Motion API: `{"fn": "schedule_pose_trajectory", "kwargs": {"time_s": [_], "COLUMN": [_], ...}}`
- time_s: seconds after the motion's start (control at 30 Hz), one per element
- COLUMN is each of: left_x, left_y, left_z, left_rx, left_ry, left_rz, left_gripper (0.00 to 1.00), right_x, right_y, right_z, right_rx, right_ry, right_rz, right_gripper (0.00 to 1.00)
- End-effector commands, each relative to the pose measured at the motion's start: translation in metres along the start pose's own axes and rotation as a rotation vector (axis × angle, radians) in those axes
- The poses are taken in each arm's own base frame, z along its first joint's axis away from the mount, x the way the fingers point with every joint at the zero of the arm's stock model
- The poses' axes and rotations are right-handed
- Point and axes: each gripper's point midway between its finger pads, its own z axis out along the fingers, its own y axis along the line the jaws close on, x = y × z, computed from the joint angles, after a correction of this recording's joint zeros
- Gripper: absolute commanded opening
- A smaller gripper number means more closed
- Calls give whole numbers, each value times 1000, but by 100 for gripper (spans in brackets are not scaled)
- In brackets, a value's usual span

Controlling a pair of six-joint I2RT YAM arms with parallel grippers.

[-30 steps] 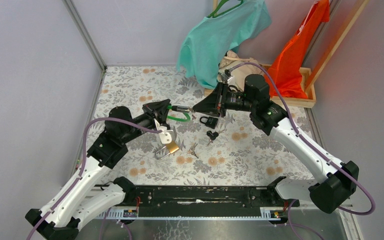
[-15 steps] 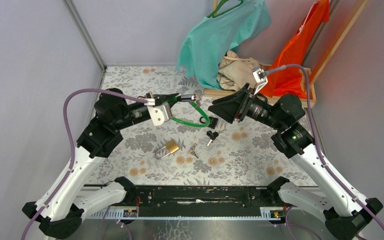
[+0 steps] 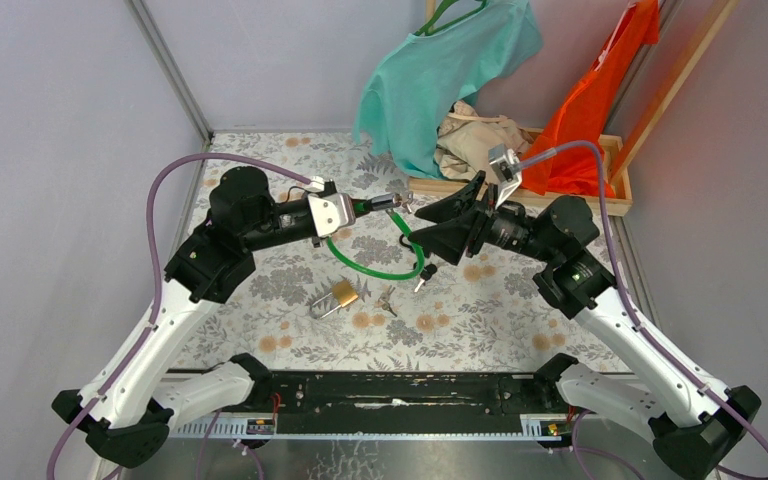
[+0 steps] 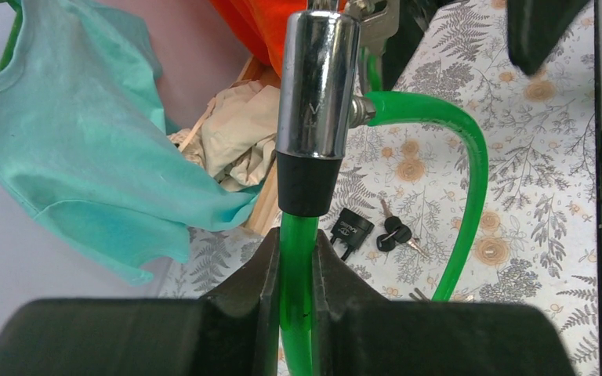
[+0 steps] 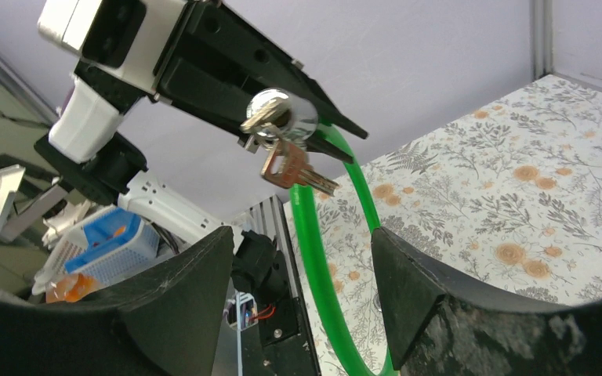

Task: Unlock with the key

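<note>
I will next move my right gripper slightly toward the left gripper and close it on the green cable near its metal end, since the cable's bend already passes between the open fingers.
My left gripper [image 3: 355,210] [image 4: 291,258] is shut on the green cable [image 4: 470,157] of a cable lock, just below its chrome barrel [image 4: 317,78] [image 3: 385,203] [image 5: 282,113]. It holds the lock above the table. A silver key sits at the barrel's end face, and a bronze key [image 5: 290,168] [image 3: 399,201] dangles from the same ring. The cable loop [image 3: 380,268] [image 5: 321,258] hangs down. My right gripper [image 3: 415,226] [image 5: 302,235] is open and faces the barrel end. It is a short way off, with the cable passing between its fingers and nothing gripped.
On the floral table lie a brass padlock [image 3: 343,293], small silver keys [image 3: 387,298], black-headed keys [image 3: 423,272] [image 4: 396,233] and a small black padlock [image 4: 350,229]. A wooden tray [image 3: 600,205] at the back right holds a beige cloth; a teal shirt [image 3: 440,70] on a green hanger and an orange cloth [image 3: 600,90] hang by it.
My left arm has lifted the cable lock and carried it right. My right gripper has opened, drawn back, then come forward toward the barrel end.
</note>
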Motion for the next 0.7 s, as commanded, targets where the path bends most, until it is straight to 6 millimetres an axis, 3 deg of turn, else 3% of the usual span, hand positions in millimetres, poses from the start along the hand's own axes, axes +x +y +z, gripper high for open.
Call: {"fn": "schedule_pose_trajectory", "kwargs": {"time_s": [0.0, 0.07, 0.1, 0.2, 0.23, 0.37, 0.53, 0.67], "left_x": [-26, -25, -26, -24, -22, -8, 4, 35], "left_y": [13, 13, 14, 19, 25, 52, 79, 76], "left_z": [-6, -5, -5, -4, -4, -11, -28, -32], "left_rx": [-53, -56, -59, -88, -121, -213, -308, -341], "left_ry": [-58, -56, -55, -44, -28, 9, -9, 83], "left_rz": [-9, -23, -32, -76, -106, -217, -316, -325], "left_gripper": [0, 0, 0, 0, 0, 0, 0, 0], "right_x": [-6, 1, 4, 6, 7, 20, 58, 75], "right_y": [18, 16, 12, 0, -5, -24, -46, -68], "right_z": [13, 17, 19, 21, 19, 4, -12, -33], "right_rx": [-60, -45, -27, 37, 63, 173, 293, 473], "right_ry": [-4, 6, 11, 11, 3, -5, 126, 172], "right_rz": [-128, -137, -141, -139, -141, -137, -61, 30], "right_gripper": [69, 63, 56, 13, 3, 0, 0, 0]}}
